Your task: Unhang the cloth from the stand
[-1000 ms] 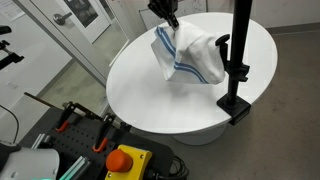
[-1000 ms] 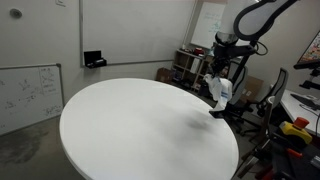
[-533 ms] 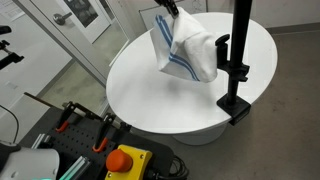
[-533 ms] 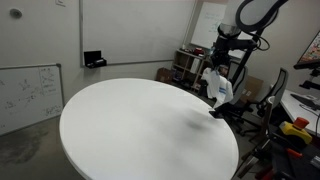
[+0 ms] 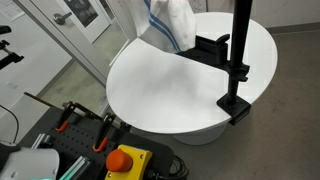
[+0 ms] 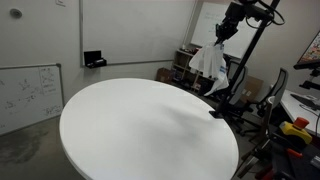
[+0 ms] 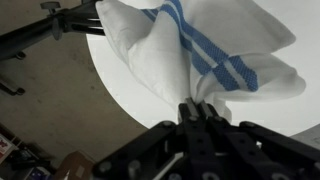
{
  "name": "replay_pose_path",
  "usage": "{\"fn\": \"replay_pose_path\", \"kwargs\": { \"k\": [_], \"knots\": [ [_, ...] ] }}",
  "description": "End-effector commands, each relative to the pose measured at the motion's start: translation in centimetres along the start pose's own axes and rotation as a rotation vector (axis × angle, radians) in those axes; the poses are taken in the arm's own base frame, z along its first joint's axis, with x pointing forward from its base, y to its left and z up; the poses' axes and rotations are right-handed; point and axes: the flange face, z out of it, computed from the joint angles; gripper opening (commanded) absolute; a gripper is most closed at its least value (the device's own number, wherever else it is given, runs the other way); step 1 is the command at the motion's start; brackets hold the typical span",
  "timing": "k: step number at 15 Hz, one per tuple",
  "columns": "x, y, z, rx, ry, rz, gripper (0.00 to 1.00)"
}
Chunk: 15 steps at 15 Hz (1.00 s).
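Observation:
The stand's arm is close beside the cloth's lower end, so my gripper should next move away from the stand, over the open white tabletop, and let go of the fold.
The cloth (image 5: 170,20), white with blue stripes, hangs bunched from my gripper (image 6: 228,22) high above the round white table. It also shows in an exterior view (image 6: 210,62) and in the wrist view (image 7: 200,50). My gripper (image 7: 197,108) is shut on a fold of the cloth. The black stand (image 5: 240,55) stands on the table's edge. Its flat arm (image 5: 205,45) is bare, just beside and below the cloth's lower end. The stand's arm also shows in the wrist view (image 7: 60,25). In an exterior view the gripper itself is above the frame's top edge.
The round white table (image 5: 160,90) shows in the other views too (image 6: 140,130) (image 7: 130,90). A red button (image 5: 125,160) and clamps sit on a bench in front. A whiteboard (image 6: 25,90) leans at the side. The stand's base (image 5: 235,105) sits at the table's rim.
My gripper has risen with the cloth. The cloth has lifted off the stand's arm, which now shows bare. The stand has not moved.

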Motion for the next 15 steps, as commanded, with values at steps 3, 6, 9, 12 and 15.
{"fn": "replay_pose_path", "kwargs": {
  "k": [3, 6, 9, 12, 15],
  "knots": [
    [-5.1, -4.9, -4.0, 0.053, -0.075, -0.237, 0.01],
    [-7.2, -7.6, -4.5, 0.043, -0.111, -0.344, 0.01],
    [-8.9, -9.3, -4.5, 0.035, -0.141, -0.421, 0.01],
    [-10.7, -10.6, -4.7, 0.045, -0.173, -0.519, 0.01],
    [-12.1, -11.7, -4.9, 0.044, -0.210, -0.602, 0.01]
  ]
}}
